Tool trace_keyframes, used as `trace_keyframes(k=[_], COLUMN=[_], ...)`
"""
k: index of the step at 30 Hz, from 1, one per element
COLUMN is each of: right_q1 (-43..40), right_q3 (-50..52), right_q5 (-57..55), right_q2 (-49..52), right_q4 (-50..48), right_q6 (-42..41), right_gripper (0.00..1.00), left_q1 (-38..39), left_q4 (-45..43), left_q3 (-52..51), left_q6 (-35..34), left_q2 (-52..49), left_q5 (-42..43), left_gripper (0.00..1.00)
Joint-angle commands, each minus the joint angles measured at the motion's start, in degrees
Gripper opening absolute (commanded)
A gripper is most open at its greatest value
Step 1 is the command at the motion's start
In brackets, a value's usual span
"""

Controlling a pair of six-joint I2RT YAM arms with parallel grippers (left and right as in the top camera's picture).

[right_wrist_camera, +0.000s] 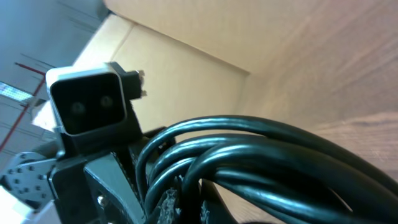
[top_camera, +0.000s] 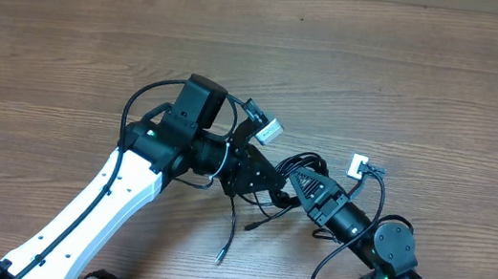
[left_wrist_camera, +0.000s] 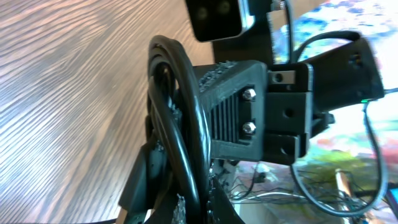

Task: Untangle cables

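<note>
Next, my left gripper goes down and to the left in the overhead view and releases the bundle on the tabletop, since that lies below the gripper.
The cables [top_camera: 310, 161] are a small bundle of thin black cords held between both grippers above the middle of the wooden table. One loose strand hangs down to a plug end [top_camera: 219, 257]; a shorter one ends nearby [top_camera: 253, 225]. My left gripper [top_camera: 265, 182] is shut on the bundle from the left. My right gripper [top_camera: 293, 180] is shut on it from the right, almost touching the left one. In the left wrist view the cable loops [left_wrist_camera: 181, 124] run down into the jaws [left_wrist_camera: 202, 208]. In the right wrist view several cords [right_wrist_camera: 261, 149] arch over the jaws [right_wrist_camera: 186, 202].
The wooden table [top_camera: 68, 48] spreads around both arms. Thicker black robot wires loop beside each wrist, which has a pale-cased camera. The right gripper's body [left_wrist_camera: 261, 106] fills the left wrist view; the left wrist camera [right_wrist_camera: 87, 102] shows in the right wrist view.
</note>
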State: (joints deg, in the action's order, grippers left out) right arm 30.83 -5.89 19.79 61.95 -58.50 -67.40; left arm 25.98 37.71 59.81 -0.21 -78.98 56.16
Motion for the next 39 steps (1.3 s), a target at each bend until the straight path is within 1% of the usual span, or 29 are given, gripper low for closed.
trace_keyframes(k=[1, 5, 7, 10, 14, 16, 18, 21, 24, 25, 28, 29, 32, 33, 34, 35, 36, 38, 39], right_q1=[0.28, 0.28, 0.28, 0.28, -0.39, -1.38, -3.04, -4.7, -4.98, -4.98, -4.98, -4.98, -4.98, -4.98, -4.96, -4.98, -4.96, -4.98, -4.98], right_q3=[-0.94, -0.94, -0.94, -0.94, -0.94, -0.94, -0.94, -0.94, -0.94, -0.94, -0.94, -0.94, -0.94, -0.94, -0.94, -0.94, -0.94, -0.94, -0.94], right_q5=[4.79, 4.72, 5.6, 9.38, 8.55, 6.71, 2.56, -2.4, -7.69, -9.6, -13.44, -14.21, -15.04, -14.8, -14.36, -13.64, -13.16, -10.6, -10.08], right_q2=[-0.22, -0.22, -0.22, -0.22, -0.22, -0.22, -0.22, -0.2, -0.2, -0.2, -0.2, -0.2, -0.2, -0.2, -0.2, -0.2, -0.2, -0.2, -0.2], right_q4=[0.83, 6.86, 7.48, 1.03, -3.26, -4.24, -4.17, -3.89, -1.01, 1.11, 8.98, 10.84, 15.85, 16.28, 16.26, 16.24, 16.24, 16.83, 17.7], right_q6=[0.37, 1.88, 2.14, 3.82, 3.58, 2.25, -1.66, -4.63, -4.74, -4.87, -4.85, -4.85, -4.87, -4.85, -4.87, -4.85, -4.85, -4.83, -4.81], right_gripper=[0.04, 0.04, 0.04, 0.04, 0.04, 0.04, 0.04, 0.04, 0.04, 0.04, 0.05, 0.08, 0.27, 0.43, 0.52, 0.66, 0.72, 0.95, 0.98], left_q1=[-3.8, -8.79, -11.72, -12.07, -11.28, -10.91, -10.51, -10.45, -10.27, -10.01, -8.83, -8.46, -7.32, -6.93, -6.78, -6.69, -6.69, -6.69, -6.69], left_q4=[0.11, -0.07, -0.02, 0.22, 2.16, 3.74, 6.01, 8.31, 9.46, 9.73, 11.04, 11.43, 12.07, 12.07, 12.02, 11.93, 11.93, 11.8, 11.63], left_q3=[0.17, 0.17, 0.17, 0.17, 0.17, 0.17, 0.17, 0.17, 0.17, 0.17, 0.17, 0.17, 0.17, 0.17, 0.17, 0.17, 0.17, 0.17, 0.17], left_q6=[-2.67, -3.04, -3.06, -3.04, -1.73, 0.31, 3.06, 5.09, 9.86, 12.7, 18.97, 20.37, 23.89, 24.55, 24.7, 24.7, 24.7, 24.7, 24.7], left_q2=[0.24, 0.24, 0.24, 0.24, 0.24, 0.24, 0.24, 0.24, 0.24, 0.24, 0.24, 0.24, 0.24, 0.24, 0.24, 0.24, 0.24, 0.24, 0.24], left_q5=[-12.68, -13.33, -13.31, -13.16, -13.14, -13.11, -13.09, -12.55, -6.32, -3.08, 2.21, 2.86, 4.13, 4.11, 4.11, 4.11, 4.11, 4.09, 4.07], left_gripper=[0.05, 0.04, 0.05, 0.05, 0.05, 0.05, 0.04, 0.04, 0.04, 0.04, 0.04, 0.04, 0.04, 0.04, 0.05, 0.04, 0.05, 0.04, 0.04])
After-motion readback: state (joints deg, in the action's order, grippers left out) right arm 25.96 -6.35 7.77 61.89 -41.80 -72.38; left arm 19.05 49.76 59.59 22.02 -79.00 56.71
